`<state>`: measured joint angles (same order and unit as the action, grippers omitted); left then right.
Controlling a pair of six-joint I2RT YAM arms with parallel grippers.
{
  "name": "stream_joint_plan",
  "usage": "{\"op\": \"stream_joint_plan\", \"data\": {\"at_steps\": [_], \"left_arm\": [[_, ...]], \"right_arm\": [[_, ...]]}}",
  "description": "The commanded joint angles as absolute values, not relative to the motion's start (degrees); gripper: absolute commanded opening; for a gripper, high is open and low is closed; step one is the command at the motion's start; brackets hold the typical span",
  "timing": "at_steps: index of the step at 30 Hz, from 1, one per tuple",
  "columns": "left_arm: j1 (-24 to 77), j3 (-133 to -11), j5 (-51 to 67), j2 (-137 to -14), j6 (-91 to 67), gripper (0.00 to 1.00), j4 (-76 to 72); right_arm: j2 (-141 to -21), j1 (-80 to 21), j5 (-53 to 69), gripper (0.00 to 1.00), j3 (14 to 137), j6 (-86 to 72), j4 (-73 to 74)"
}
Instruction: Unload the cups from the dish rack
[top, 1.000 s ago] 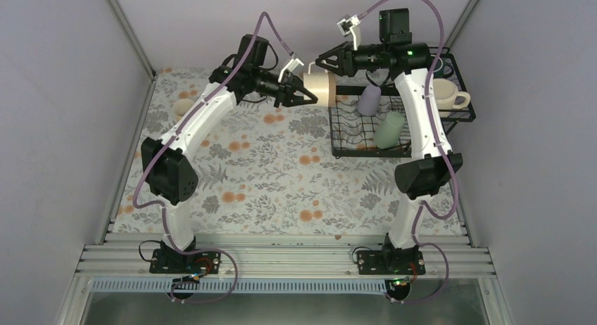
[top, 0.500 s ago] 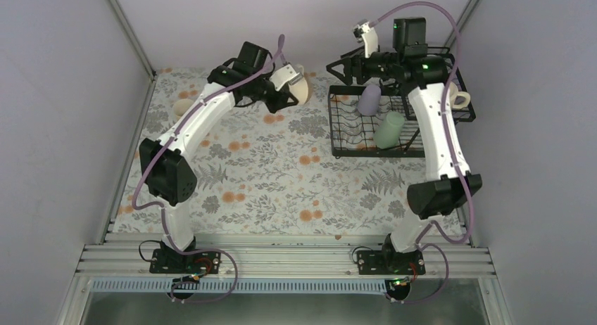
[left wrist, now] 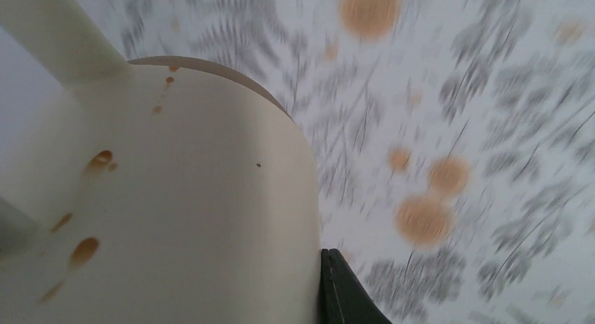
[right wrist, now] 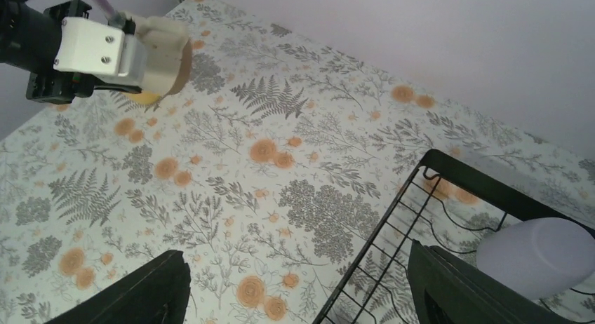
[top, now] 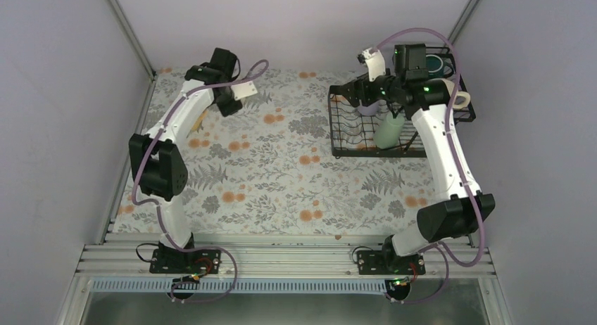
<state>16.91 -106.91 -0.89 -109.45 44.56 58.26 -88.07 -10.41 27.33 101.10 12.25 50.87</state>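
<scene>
My left gripper lowers the cream mug next, to release it on the floral mat's empty patch beside the yellow (right wrist: 144,97) thing.
My left gripper (top: 227,105) is shut on a cream mug (left wrist: 175,198), which fills the left wrist view with one black fingertip (left wrist: 344,292) against its wall. The right wrist view shows that mug (right wrist: 165,54) held over the far-left mat, just above something yellow (right wrist: 144,97). My right gripper (top: 350,93) is open and empty over the left edge of the black wire dish rack (top: 338,128). The rack holds a lavender tumbler (right wrist: 537,257), a mint-green tumbler (top: 389,130), a cream mug (top: 457,98) and a dark green mug (top: 433,63).
A floral mat (top: 281,170) covers the table. Grey walls close in on the left, back and right. The rack's corner (right wrist: 449,191) lies between my right gripper's fingers in the right wrist view.
My left arm has swung left with the cream mug, from beside the rack to the far-left mat. My right arm has drawn back over the rack, still open.
</scene>
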Motion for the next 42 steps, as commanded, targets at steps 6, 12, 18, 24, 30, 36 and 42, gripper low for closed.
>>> {"op": "stream_joint_plan", "data": {"at_steps": [6,12,18,24,30,36,42], "left_arm": [[13.9,-102.9,-12.4,-112.2,56.6,0.02,57.5],[13.8,-104.2,-15.1,-116.9,56.9,0.02,57.2],[13.9,-110.0,-16.0,-122.2,56.2,0.02,59.5],[13.9,-115.8,-13.2,-126.2,54.5,0.02,63.8],[14.1,-120.5,-12.0,-130.9,52.7,0.02,71.0],[14.3,-119.8,-11.3,-130.7,53.4,0.02,72.7],[14.3,-119.3,-11.8,-131.1,53.5,0.02,73.0]], "right_arm": [[-83.5,-10.2,24.9,0.81,95.6,15.1,48.1],[-79.6,-10.1,25.2,0.83,88.6,14.2,44.3],[-74.9,-10.2,27.4,0.85,80.2,14.4,39.2],[-75.5,-10.2,29.2,0.87,81.2,14.0,39.7],[-76.8,-10.1,30.3,0.87,82.1,14.1,40.8],[-76.7,-10.1,30.7,0.88,81.9,14.1,40.8],[-76.7,-10.1,31.6,0.88,81.8,14.1,41.0]]}}
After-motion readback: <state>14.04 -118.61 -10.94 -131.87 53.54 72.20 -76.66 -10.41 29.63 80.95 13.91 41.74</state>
